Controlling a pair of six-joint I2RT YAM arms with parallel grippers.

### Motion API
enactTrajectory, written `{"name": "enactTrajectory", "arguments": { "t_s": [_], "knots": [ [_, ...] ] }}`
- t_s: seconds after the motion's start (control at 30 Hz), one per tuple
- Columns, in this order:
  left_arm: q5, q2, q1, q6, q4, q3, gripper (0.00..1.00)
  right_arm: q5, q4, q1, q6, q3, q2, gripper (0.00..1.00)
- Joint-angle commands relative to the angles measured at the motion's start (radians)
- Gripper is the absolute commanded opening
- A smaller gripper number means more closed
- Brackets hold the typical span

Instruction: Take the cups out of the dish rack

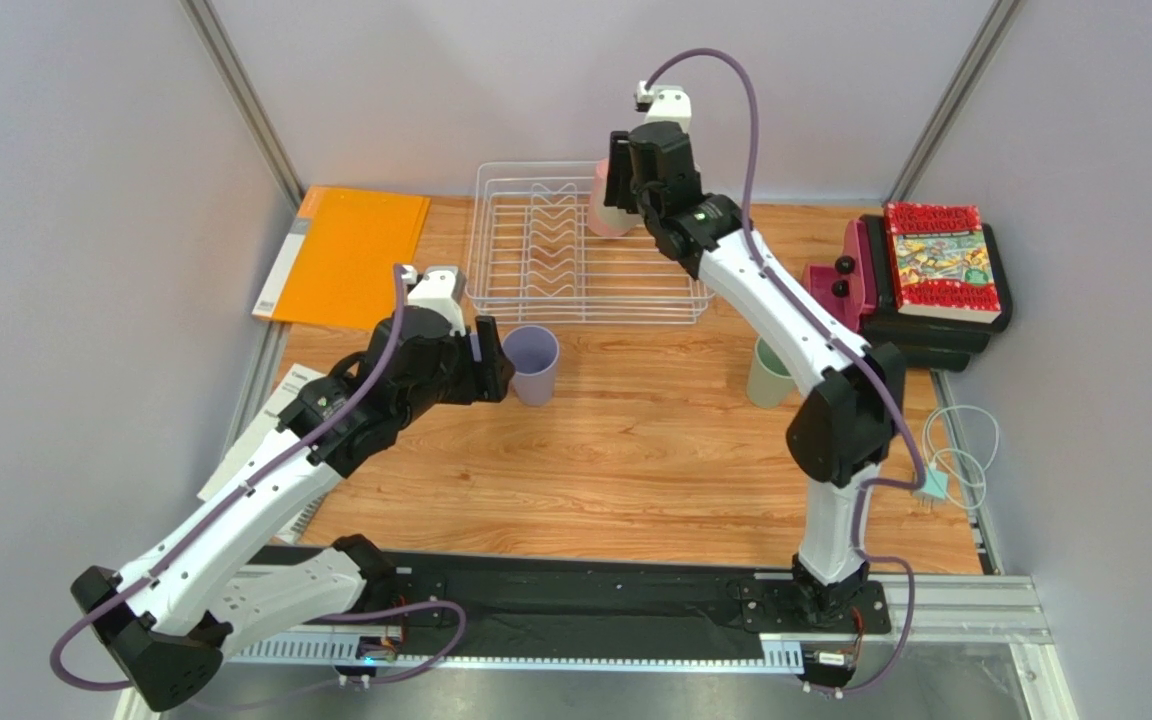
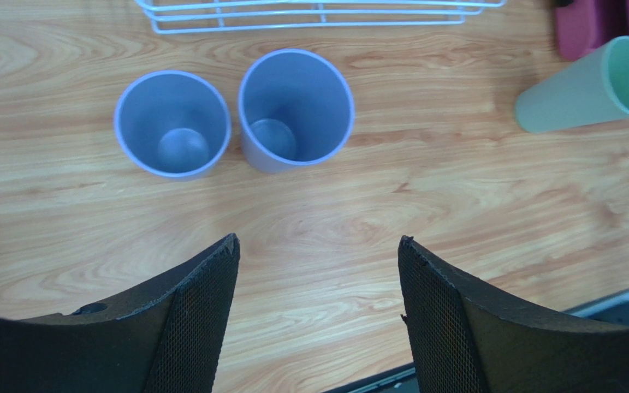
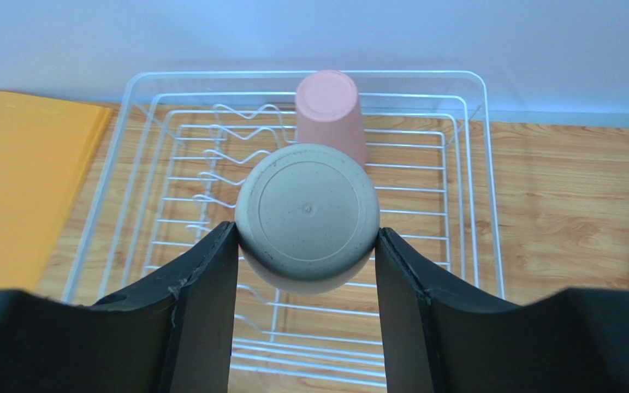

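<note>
The left gripper rises, turns and swings next toward the beige cup, which is shut in my right gripper over the rack (image 1: pixel 537 263).
The white wire dish rack (image 1: pixel 537 263) (image 3: pixel 211 74) stands at the back of the table. Over it my right gripper (image 1: pixel 623 188) (image 3: pixel 305 229) is shut on a beige cup (image 3: pixel 307 217), bottom up, both fingers pressed on its sides. A pink cup (image 3: pixel 330 110) (image 1: pixel 605 210) stands upside down in the rack behind it. Two lavender cups (image 2: pixel 172 123) (image 2: pixel 295 110) stand upright on the table in front of the rack; the top view shows only one (image 1: pixel 533 363). My left gripper (image 1: pixel 489 363) (image 2: pixel 318 250) hovers open just short of them, holding nothing. A sage green cup (image 1: pixel 772 375) (image 2: pixel 588 86) stands to the right.
An orange folder (image 1: pixel 349 255) (image 3: pixel 22 188) lies left of the rack. A red book (image 1: pixel 940 255) rests on a black and maroon device at the back right. A thin cable (image 1: pixel 965 458) loops at the right edge. Papers (image 1: pixel 274 398) lie under the left arm.
</note>
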Motion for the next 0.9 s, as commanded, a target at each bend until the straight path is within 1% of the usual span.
{"name": "enactTrajectory", "arguments": {
  "t_s": [0.0,0.1,0.17,0.2,0.27,0.3,0.37,0.4,0.47,0.5,0.53,0.57,0.6,0.63,0.7,0.8,0.87],
  "knots": [
    [0.101,-0.059,-0.003,-0.122,0.146,-0.042,0.77,-0.093,0.039,0.016,0.104,-0.13,-0.191,0.0],
    [0.146,-0.106,-0.003,-0.196,0.237,-0.088,0.78,-0.15,0.04,0.032,0.148,-0.24,-0.361,0.0],
    [0.169,-0.149,-0.002,-0.231,0.304,-0.124,0.79,-0.197,0.042,0.041,0.177,-0.292,-0.437,0.0],
    [0.175,-0.163,-0.003,-0.245,0.329,-0.137,0.79,-0.231,0.043,0.046,0.211,-0.35,-0.508,0.0],
    [0.199,-0.2,-0.002,-0.285,0.402,-0.167,0.8,-0.263,0.052,0.061,0.246,-0.411,-0.578,0.0],
    [0.207,-0.209,-0.002,-0.3,0.427,-0.177,0.8,-0.289,0.052,0.066,0.281,-0.456,-0.64,0.0],
    [0.233,-0.227,-0.003,-0.332,0.51,-0.203,0.8,-0.32,0.065,0.075,0.315,-0.51,-0.702,0.0],
    [0.258,-0.232,-0.002,-0.346,0.534,-0.209,0.81,-0.348,0.074,0.076,0.353,-0.565,-0.765,0.0],
    [0.293,-0.24,-0.002,-0.391,0.626,-0.243,0.81,-0.368,0.101,0.085,0.389,-0.615,-0.825,0.0],
    [0.305,-0.243,-0.003,-0.409,0.658,-0.258,0.81,-0.387,0.112,0.087,0.404,-0.666,-0.877,0.0],
    [0.333,-0.244,-0.002,-0.431,0.751,-0.275,0.81,-0.391,0.132,0.093,0.438,-0.69,-0.903,0.0],
    [0.347,-0.244,-0.003,-0.466,0.796,-0.31,0.81,-0.391,0.138,0.096,0.452,-0.714,-0.926,0.0],
    [0.359,-0.243,-0.003,-0.487,0.844,-0.325,0.81,-0.429,0.147,0.099,0.464,-0.734,-0.966,0.0],
    [0.383,-0.235,-0.002,-0.503,0.937,-0.341,0.81,-0.432,0.155,0.107,0.482,-0.769,-0.984,0.0],
    [0.406,-0.218,-0.003,-0.543,1.052,-0.373,0.81,-0.441,0.161,0.113,0.496,-0.797,-1.029,0.0],
    [0.46,-0.16,-0.003,-0.579,1.148,-0.369,0.82,-0.444,0.164,0.131,0.512,-0.836,-1.066,0.0],
    [0.485,-0.116,-0.003,-0.595,1.175,-0.358,0.82,-0.44,0.166,0.148,0.512,-0.851,-1.081,0.0]
  ]
}}
